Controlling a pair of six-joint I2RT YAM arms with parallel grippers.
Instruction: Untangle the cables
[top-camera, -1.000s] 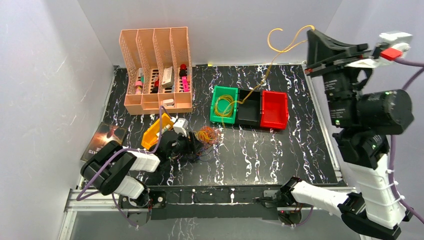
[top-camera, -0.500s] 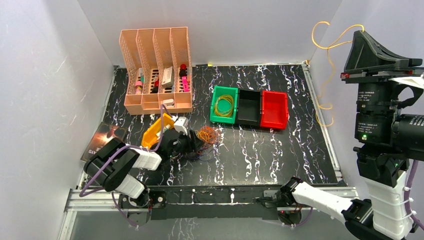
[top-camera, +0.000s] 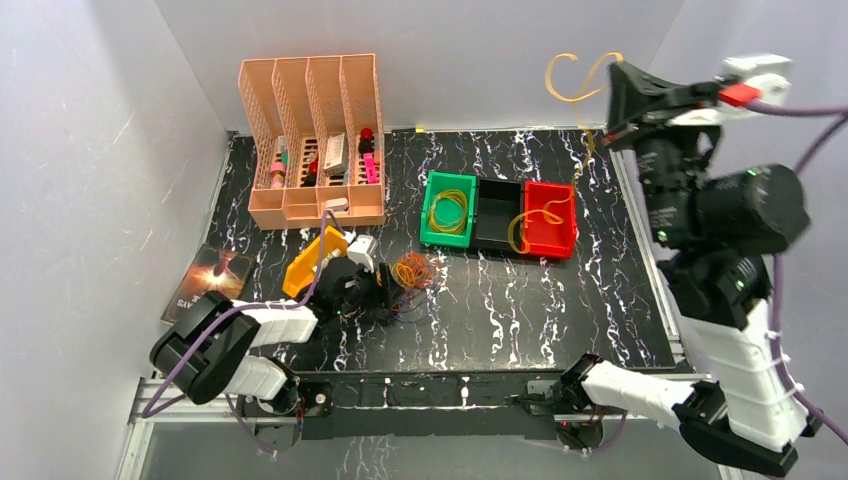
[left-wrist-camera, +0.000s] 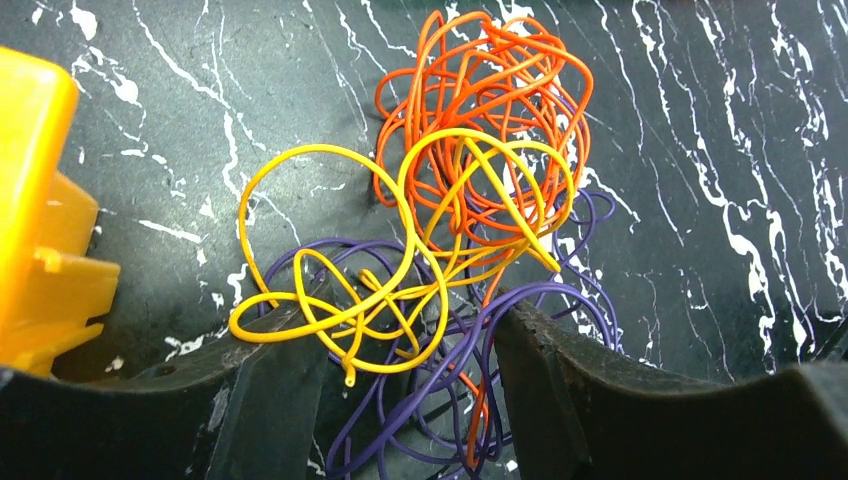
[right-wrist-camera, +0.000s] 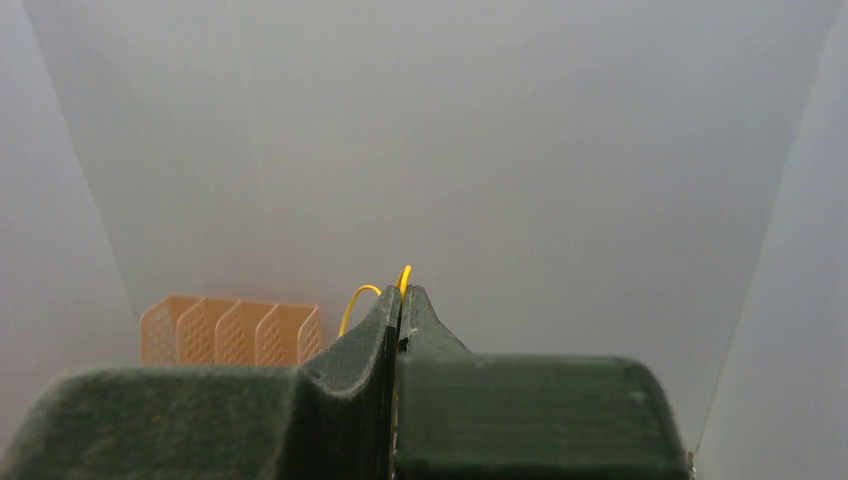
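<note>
My right gripper lowers to the left in the top view, over the green bin (top-camera: 449, 211), and releases the cable next, since yellow wire lies coiled there.
The cables (top-camera: 412, 270) lie as a small tangle of orange, yellow and purple wire on the black marbled table, left of centre. My left gripper (top-camera: 386, 288) is low at the tangle's near-left side. In the left wrist view it (left-wrist-camera: 410, 335) is open, with purple and yellow loops (left-wrist-camera: 450, 230) lying loosely between the fingers. My right gripper (top-camera: 612, 78) is raised high at the back right, shut on one yellow cable (top-camera: 549, 78). That cable hangs down and its lower loop rests over the red bin (top-camera: 552, 240). The right wrist view shows the yellow cable (right-wrist-camera: 404, 277) sticking out above the closed tips (right-wrist-camera: 400, 300).
A green bin (top-camera: 430, 215) holding a coiled yellow wire, a black bin (top-camera: 498, 215) and the red bin stand in a row at centre. A peach desk organiser (top-camera: 312, 140) stands at the back left. A yellow plastic object (top-camera: 312, 262) sits just left of the left gripper.
The right arm swung out to the right with the yellow cable, then back left; the cable's lower end now hangs over the red bin. The left gripper stayed at the tangle.
</note>
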